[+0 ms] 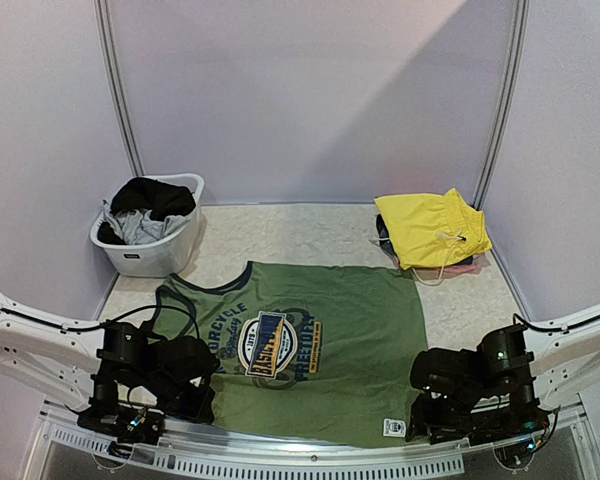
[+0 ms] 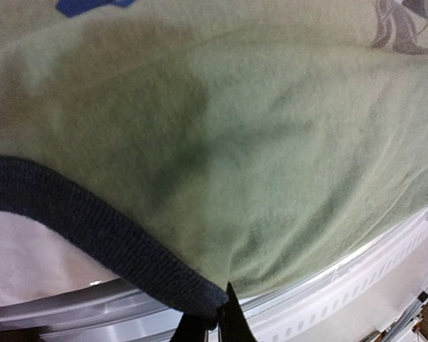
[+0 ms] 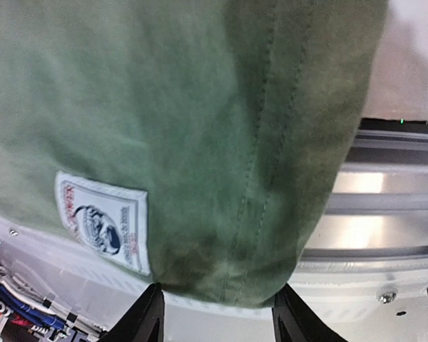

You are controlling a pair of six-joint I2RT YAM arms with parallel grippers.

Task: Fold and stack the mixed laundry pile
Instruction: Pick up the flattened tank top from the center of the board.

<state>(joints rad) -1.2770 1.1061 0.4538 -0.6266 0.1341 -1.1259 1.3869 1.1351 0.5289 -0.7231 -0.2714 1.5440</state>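
I need to lift the navy trim with my left gripper, carry it outward and let go of it on the curved lettering (image 1: 229, 336), because that lettering is outward of the gripper.
The olive-green T-shirt (image 1: 330, 340) lies spread flat in the middle of the table, graphic up. My left gripper (image 1: 200, 398) sits at its near left corner. In the left wrist view it (image 2: 225, 305) is shut on the navy trim (image 2: 78, 206) where it meets the green cloth (image 2: 271, 142). My right gripper (image 1: 420, 412) is at the near right corner. Its fingers (image 3: 148, 317) stand open on either side of the hem corner (image 3: 271, 278), beside a white label (image 3: 103, 222). A folded yellow garment (image 1: 432, 228) lies at the back right. Black and grey pieces (image 1: 145, 205) fill the tub.
The white plastic tub (image 1: 175, 250) stands at the back left. Under the yellow garment, pink and dark cloth edges (image 1: 460, 268) show. A perforated metal rail (image 1: 310, 462) runs along the table's near edge under the shirt's hem. Walls close in the back and both sides.
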